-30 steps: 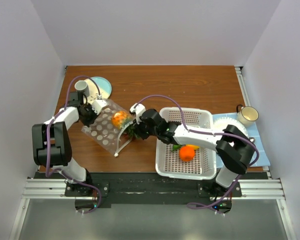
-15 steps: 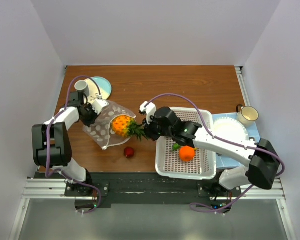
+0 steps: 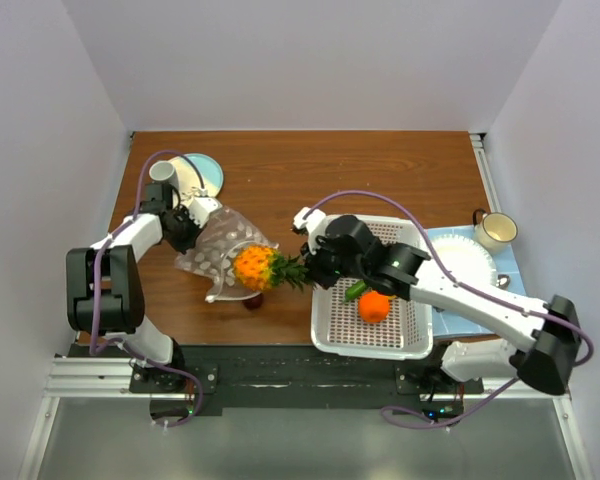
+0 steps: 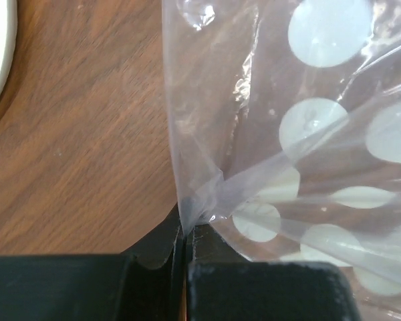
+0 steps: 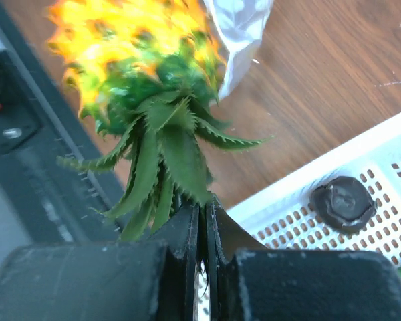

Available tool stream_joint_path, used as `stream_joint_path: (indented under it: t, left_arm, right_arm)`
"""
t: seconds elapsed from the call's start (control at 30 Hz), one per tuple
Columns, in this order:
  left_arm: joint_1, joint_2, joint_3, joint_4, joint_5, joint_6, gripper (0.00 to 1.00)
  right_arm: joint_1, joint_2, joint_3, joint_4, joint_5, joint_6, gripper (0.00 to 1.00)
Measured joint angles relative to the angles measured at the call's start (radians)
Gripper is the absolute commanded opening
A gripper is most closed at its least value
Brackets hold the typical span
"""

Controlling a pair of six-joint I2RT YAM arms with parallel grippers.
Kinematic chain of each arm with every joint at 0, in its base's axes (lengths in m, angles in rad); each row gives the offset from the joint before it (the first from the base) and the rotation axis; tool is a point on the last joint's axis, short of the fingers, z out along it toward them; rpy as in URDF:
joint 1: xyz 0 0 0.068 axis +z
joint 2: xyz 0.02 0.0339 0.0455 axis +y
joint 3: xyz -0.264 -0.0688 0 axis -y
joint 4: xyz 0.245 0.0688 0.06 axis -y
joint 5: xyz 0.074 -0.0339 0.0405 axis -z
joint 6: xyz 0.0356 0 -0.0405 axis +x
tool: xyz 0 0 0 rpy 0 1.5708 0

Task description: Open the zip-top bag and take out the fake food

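Observation:
The pineapple is clear of the bag, so my right gripper will swing to the right in the top view and release it into the basket's far end.
The clear zip-top bag with white dots lies crumpled on the table left of the middle. My left gripper is shut on its far left corner, and the left wrist view shows the pinched plastic. My right gripper is shut on the green leaves of a toy pineapple and holds it at the bag's mouth, outside the bag. A small dark red piece lies on the table, half hidden under the pineapple. An orange, a green piece and a dark piece lie in the white basket.
A light blue plate and a grey cup stand at the far left. A white plate on a blue cloth and a mug sit right of the basket. The table's near edge and black rail run just below the pineapple.
My right gripper has pulled the pineapple out of the bag, towards the near right. A small red piece fell out onto the table. The bag has collapsed and crumpled.

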Motion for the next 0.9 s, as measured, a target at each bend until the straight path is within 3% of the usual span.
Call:
stream_joint_path:
  t: [0.27, 0.57, 0.67, 0.73, 0.77, 0.8, 0.83, 0.9]
  left_arm:
    - [-0.046, 0.008, 0.001, 0.028, -0.061, -0.023, 0.00]
    - [-0.081, 0.012, -0.006, 0.053, -0.106, -0.023, 0.00]
    - [-0.081, 0.012, -0.011, 0.053, -0.122, -0.022, 0.00]
    - [-0.081, 0.012, -0.011, 0.053, -0.130, -0.021, 0.00]
    - [-0.081, 0.012, -0.011, 0.052, -0.131, -0.021, 0.00]
    - [-0.081, 0.012, -0.011, 0.051, -0.130, -0.021, 0.00]
    - [-0.081, 0.012, -0.011, 0.050, -0.130, -0.021, 0.00]
    - [-0.081, 0.011, -0.011, 0.047, -0.130, -0.022, 0.00]
  right_arm:
    - [-0.004, -0.149, 0.001, -0.139, -0.005, 0.029, 0.00]
    - [-0.011, -0.269, -0.002, -0.230, 0.386, 0.109, 0.00]
    - [-0.013, -0.257, -0.002, -0.262, 0.526, 0.141, 0.17]
    - [-0.014, -0.237, -0.002, -0.279, 0.595, 0.161, 0.38]
    - [-0.015, -0.225, -0.002, -0.281, 0.613, 0.168, 0.51]
    - [-0.016, -0.206, -0.001, -0.288, 0.629, 0.174, 0.82]
    - [-0.016, -0.183, 0.001, -0.296, 0.641, 0.180, 0.98]
    - [-0.016, -0.138, 0.004, -0.309, 0.648, 0.187, 0.99]
